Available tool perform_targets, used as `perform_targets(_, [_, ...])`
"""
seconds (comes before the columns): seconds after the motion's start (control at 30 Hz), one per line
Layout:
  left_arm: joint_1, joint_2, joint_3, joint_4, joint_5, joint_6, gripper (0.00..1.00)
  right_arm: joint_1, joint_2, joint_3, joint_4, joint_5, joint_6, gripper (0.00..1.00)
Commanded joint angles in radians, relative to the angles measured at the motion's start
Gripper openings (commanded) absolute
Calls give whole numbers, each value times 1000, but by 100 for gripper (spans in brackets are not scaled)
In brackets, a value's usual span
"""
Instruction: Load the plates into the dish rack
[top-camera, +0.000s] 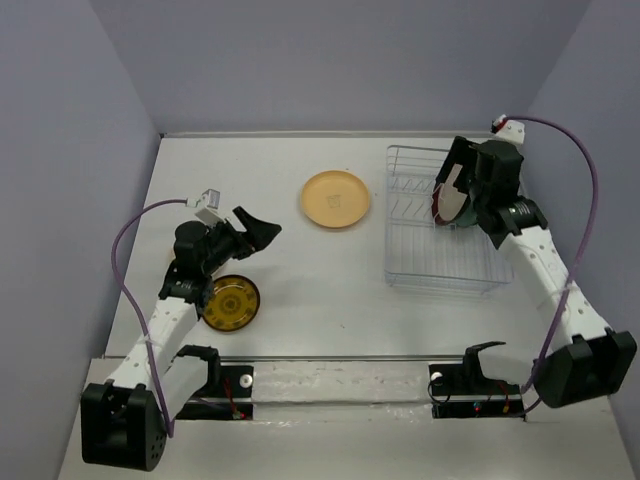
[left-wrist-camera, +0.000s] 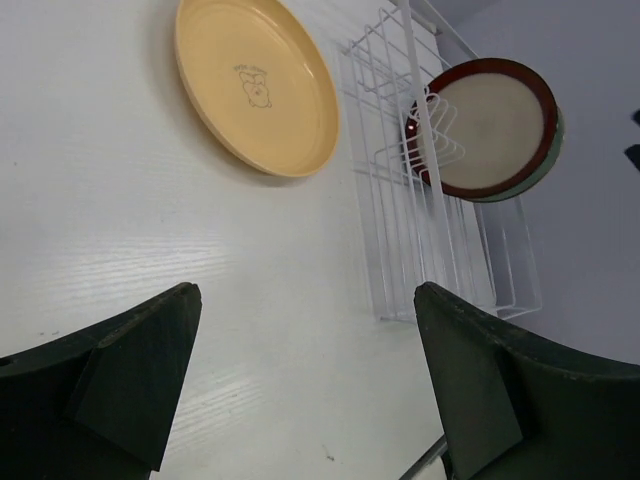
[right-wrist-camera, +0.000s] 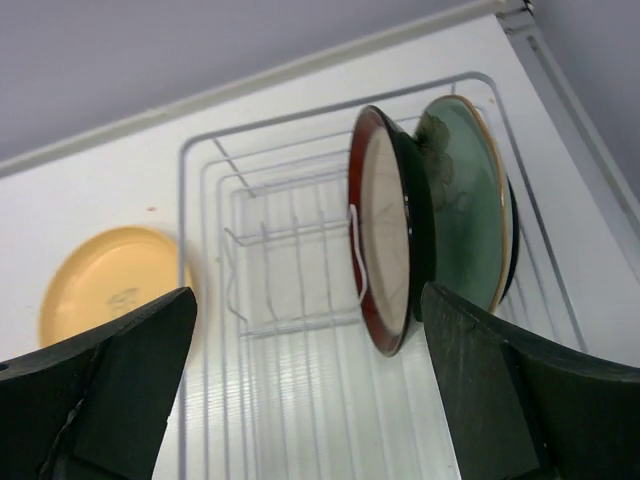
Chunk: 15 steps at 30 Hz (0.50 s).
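I will next move my left gripper down and outward onto the peach-orange plate's rim facing away from the rack, as that rim is nearest its fingers.
The white wire dish rack (top-camera: 437, 262) stands at the right of the table. A beige plate with a dark red rim (right-wrist-camera: 385, 240) stands on edge in it, beside a pale teal plate (right-wrist-camera: 465, 195). My right gripper (top-camera: 458, 170) hovers over that end of the rack, open, its fingers (right-wrist-camera: 480, 390) apart from the plates. A peach-orange plate (top-camera: 336, 199) lies flat on the table left of the rack. A small amber-yellow plate (top-camera: 231, 303) lies near the left arm. My left gripper (top-camera: 262, 232) hangs open above the table, holding nothing.
In the left wrist view the peach-orange plate (left-wrist-camera: 255, 85), the rack (left-wrist-camera: 400, 250) and the red-rimmed plate (left-wrist-camera: 490, 125) show beyond the open fingers (left-wrist-camera: 130, 380). Grey walls close in the table on three sides. Both arm bases sit at the near edge.
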Motion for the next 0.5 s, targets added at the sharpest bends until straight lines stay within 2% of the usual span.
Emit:
perform_targets(0.0, [-116, 85, 100, 37, -215, -13, 99, 1, -157, -129, 78, -190, 68, 99])
perform_targets(0.03, [-175, 150, 120, 45, -277, -5, 99, 1, -226, -161, 115, -257, 95, 99])
perform_targets(0.1, [-226, 255, 187, 46, -380, 11, 99, 1, -326, -269, 181, -345, 161, 99])
perform_targets(0.17, [-280, 328, 263, 46, -478, 37, 99, 1, -389, -351, 263, -503, 217, 99])
perform_targets(0.23, [-295, 443, 313, 49, -529, 54, 96, 13, -458, -449, 301, -569, 269, 99])
perform_targets(0.47, [-311, 733, 533, -18, -675, 148, 79, 33, -549, -546, 312, -700, 284, 96])
